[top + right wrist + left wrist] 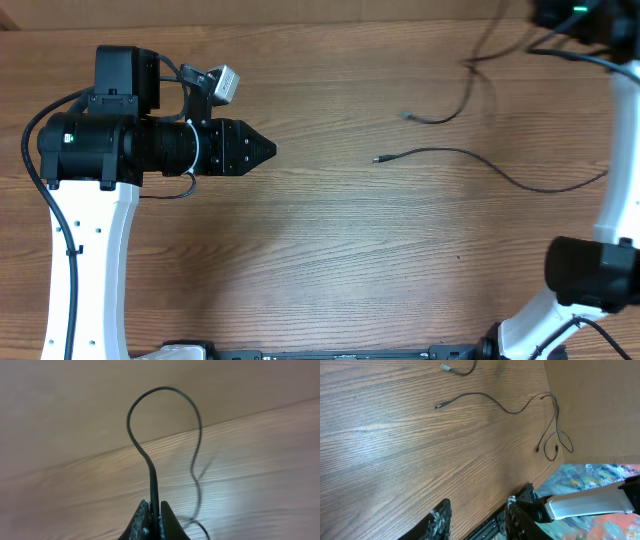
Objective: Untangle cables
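Next I will swing my right gripper toward the looped cable end to its right in the overhead view and release there, as its cable trails in the middle of the table.
Two thin black cables lie on the wooden table. One cable [455, 152] runs from a small plug near the middle to the right edge, and shows again [485, 396] in the left wrist view, ending in a loop. The other cable [452, 113] has a plug end and climbs toward the top right, where my right gripper [550, 14] is. That gripper [155, 506] is shut on a black cable [150, 465], which arcs up out of the jaws and back down. My left gripper [268, 150] hovers at the left, pointing right. It [479, 506] is open with nothing between its fingers.
The right arm's white link [620, 150] runs along the table's right edge, its dark joint [590, 272] at the lower right. The left arm's body [110, 150] fills the left side. A black rail [495, 522] marks the table's front edge.
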You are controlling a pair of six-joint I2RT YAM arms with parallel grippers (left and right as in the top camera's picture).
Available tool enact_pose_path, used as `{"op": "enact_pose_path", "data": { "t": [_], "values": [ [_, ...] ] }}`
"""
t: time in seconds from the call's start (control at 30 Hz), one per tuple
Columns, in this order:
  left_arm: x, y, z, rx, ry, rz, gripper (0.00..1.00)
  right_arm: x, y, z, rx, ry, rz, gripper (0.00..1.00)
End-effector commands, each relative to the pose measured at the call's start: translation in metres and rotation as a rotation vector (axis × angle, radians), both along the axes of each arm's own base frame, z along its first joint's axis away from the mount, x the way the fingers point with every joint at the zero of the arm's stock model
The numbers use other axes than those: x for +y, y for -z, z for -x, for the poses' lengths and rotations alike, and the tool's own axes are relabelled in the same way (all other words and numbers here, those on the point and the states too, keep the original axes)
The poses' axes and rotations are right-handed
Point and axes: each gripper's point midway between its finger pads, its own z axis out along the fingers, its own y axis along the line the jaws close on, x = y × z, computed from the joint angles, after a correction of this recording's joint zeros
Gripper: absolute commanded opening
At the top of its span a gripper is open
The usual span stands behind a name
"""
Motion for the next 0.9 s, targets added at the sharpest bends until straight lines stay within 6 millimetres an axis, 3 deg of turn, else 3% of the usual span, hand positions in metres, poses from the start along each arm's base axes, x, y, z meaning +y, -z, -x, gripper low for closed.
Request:
{"op": "enact_pose_path", "data": {
  "t": [0.0,0.23,0.37,0.43,0.5,0.53,0.57,0.6,0.7,0.87],
  "values": [
    [0.000,-0.004,-0.001,-0.027,0.010,-0.009,0.35,-0.058,-0.028,0.021,-0.055,0.111,0.085,0.04],
    [0.000,-0.004,-0.001,0.013,-0.026,0.007,0.36,-0.192,-0.033,0.069,-0.053,0.424,0.158,0.04],
    [0.000,-0.004,-0.001,0.022,-0.033,0.010,0.35,-0.272,-0.042,0.118,-0.052,0.688,0.231,0.04],
    [0.000,-0.003,-0.001,0.035,-0.042,0.013,0.35,-0.309,-0.045,0.152,-0.057,0.878,0.218,0.04],
    [0.000,-0.003,0.000,0.041,-0.045,0.015,0.36,-0.335,-0.046,0.181,-0.067,1.005,0.191,0.04],
    [0.000,-0.003,0.000,0.043,-0.045,0.015,0.36,-0.347,-0.045,0.196,-0.072,1.059,0.173,0.31],
    [0.000,-0.003,0.000,0.043,-0.045,0.015,0.36,-0.355,-0.045,0.206,-0.079,1.094,0.157,0.85],
    [0.000,-0.003,0.000,0.043,-0.045,0.015,0.36,-0.361,-0.045,0.213,-0.088,1.112,0.143,1.00],
    [0.000,-0.003,0.000,0.042,-0.045,0.015,0.36,-0.364,-0.046,0.215,-0.132,1.040,0.068,1.00],
    [0.000,-0.003,0.001,0.044,-0.043,0.015,0.36,-0.331,-0.052,0.179,-0.211,0.794,-0.080,1.00]
  ]
}}
